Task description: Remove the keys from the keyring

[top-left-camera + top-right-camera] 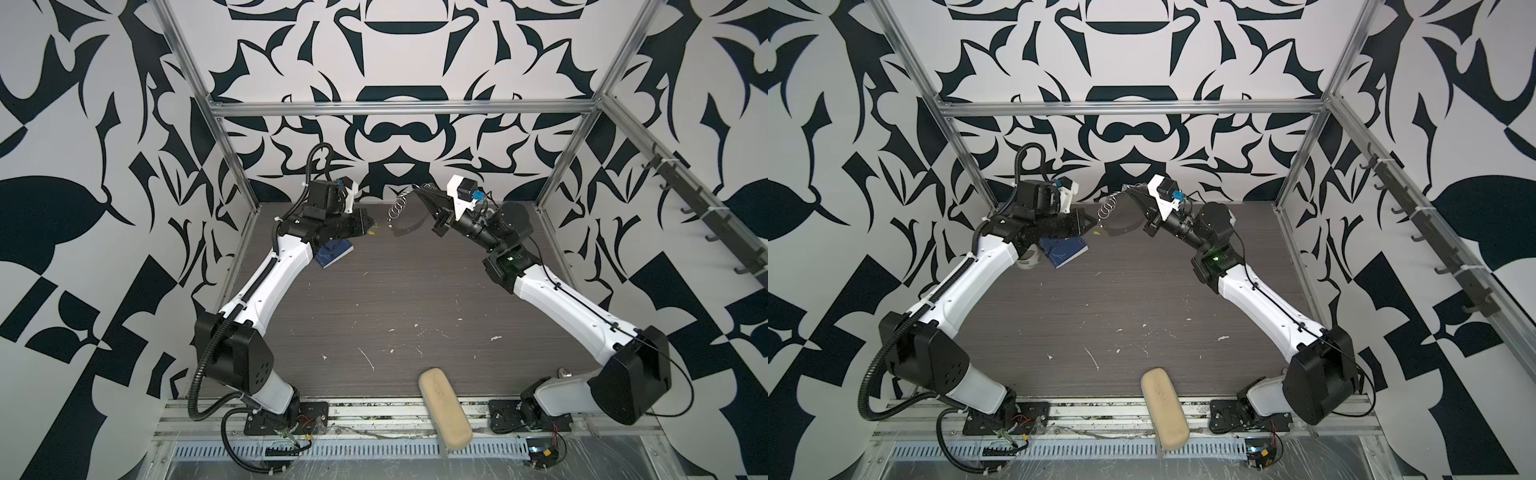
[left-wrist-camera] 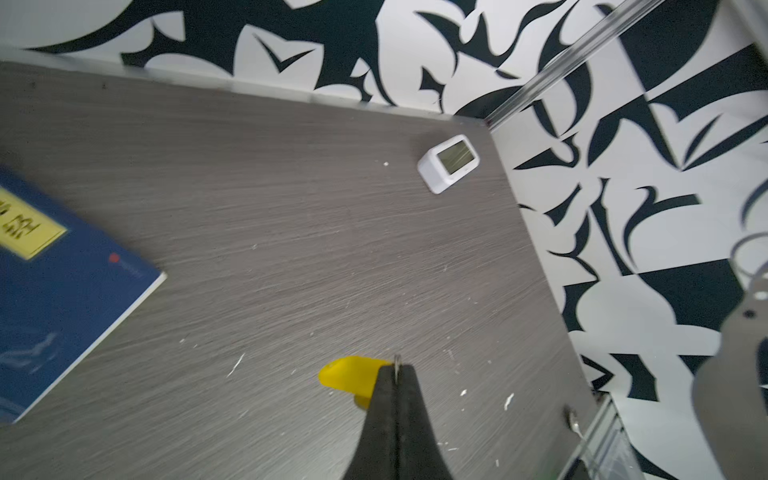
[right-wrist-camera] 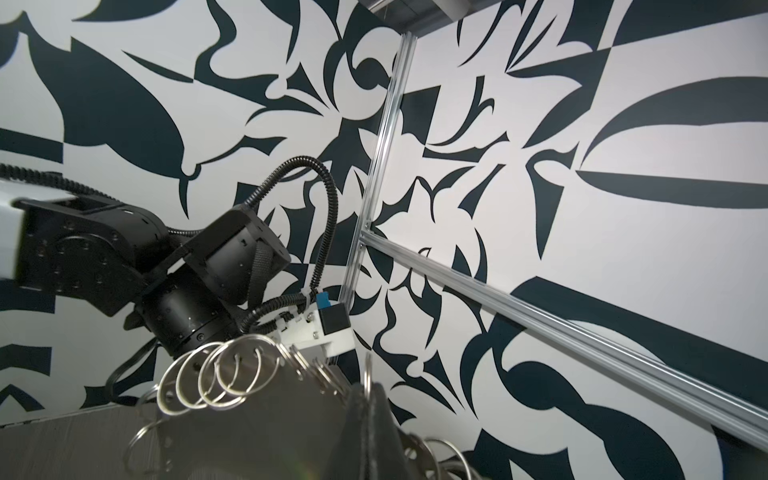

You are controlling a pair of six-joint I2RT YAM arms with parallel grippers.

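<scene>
The yellow key hangs clear of the rings, so my left gripper should next go down and back to the bare tabletop near the blue book and release the key.
My right gripper (image 1: 415,190) is raised above the back of the table, shut on one thin wire ring of the keyring (image 1: 397,206). In the right wrist view that ring stands pinched between the fingertips (image 3: 368,388); several silver rings (image 3: 208,374) fan out beside them, over a dark grey strap (image 3: 270,419). My left gripper (image 1: 369,225) is lower and to the left, apart from the rings. It is shut (image 2: 397,370) on a sliver of silver ring, and a yellow key (image 2: 349,374) hangs at its tip, also seen in a top view (image 1: 1098,233).
A blue book (image 1: 332,253) lies under my left wrist, with a clear tape roll (image 1: 1027,262) beside it. A small white clock (image 2: 449,162) sits near the back corner. A beige case (image 1: 444,409) overhangs the table's front edge. Metal frame posts stand at the back corners.
</scene>
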